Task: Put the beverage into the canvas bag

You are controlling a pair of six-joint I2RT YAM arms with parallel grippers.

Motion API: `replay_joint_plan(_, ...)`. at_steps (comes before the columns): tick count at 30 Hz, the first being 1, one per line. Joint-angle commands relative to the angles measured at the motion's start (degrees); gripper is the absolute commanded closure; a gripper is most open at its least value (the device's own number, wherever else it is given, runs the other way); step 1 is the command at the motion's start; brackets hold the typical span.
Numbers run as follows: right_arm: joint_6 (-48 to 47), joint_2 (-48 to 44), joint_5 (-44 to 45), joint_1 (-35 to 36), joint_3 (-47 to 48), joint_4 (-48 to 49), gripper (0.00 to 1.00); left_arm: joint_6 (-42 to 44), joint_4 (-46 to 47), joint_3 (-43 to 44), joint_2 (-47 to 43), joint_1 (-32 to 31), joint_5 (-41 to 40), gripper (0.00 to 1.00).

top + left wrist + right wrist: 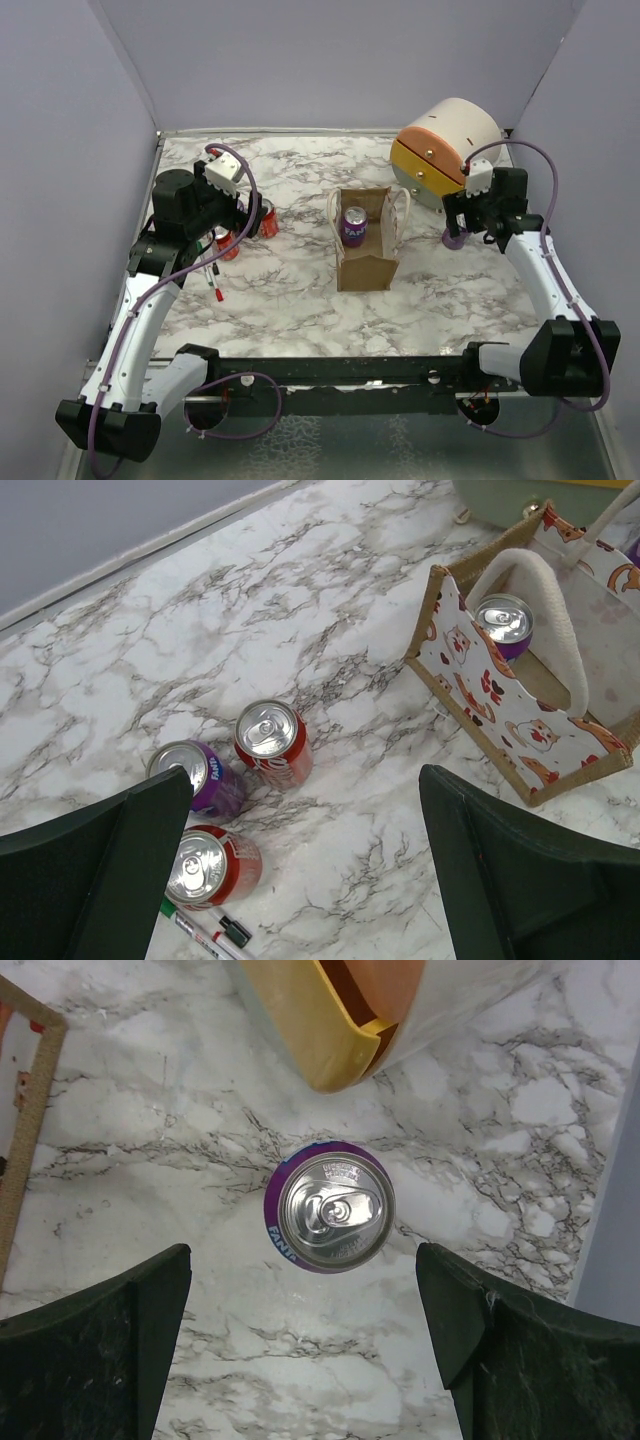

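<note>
I should lower my right gripper next until its open fingers are around the lone purple Fanta can by the cylinder, because it stands upright below them.
The tan canvas bag stands open at the table's middle with one purple Fanta can upright inside; both also show in the left wrist view, the bag and the can. A second purple Fanta can stands upright on the marble right of the bag, just beyond my right gripper, which is open and empty above it. My left gripper is open and empty above a red can, another red can and a purple can.
A large cream-and-orange cylinder lies at the back right, close behind the right-hand can, and shows in the right wrist view. Markers lie by the left cans. Grey walls enclose the table.
</note>
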Motion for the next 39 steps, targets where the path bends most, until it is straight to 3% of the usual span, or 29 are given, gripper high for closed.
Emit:
replay_joint_plan(1, -1.7, 4.4, 0.9, -0.9, -0.7, 4.6, 0.07, 0.0, 1.5, -0.3, -1.2, 0.4, -0.2, 0.01)
replay_joint_plan(15, -3.8, 11.4, -0.6, -2.0, -1.6, 8.2, 0.1, 0.0, 1.9, -1.3, -1.7, 0.4, 0.6, 0.01)
replay_joint_plan(29, -5.2, 13.9, -4.2, -2.0, -2.1, 7.6, 0.23, -0.4, 2.0, -1.3, -1.7, 0.4, 1.3, 0.01)
replay_joint_plan(32, -5.6, 14.0, -4.6, -2.0, -2.2, 7.6, 0.3, -0.4, 2.1, -1.5, -1.8, 0.4, 1.3, 0.01)
replay_joint_plan(39, -6.5, 12.5, -7.7, -2.0, -1.5, 4.8, 0.56, -0.4, 2.0, -1.5, -2.2, 0.4, 1.2, 0.01)
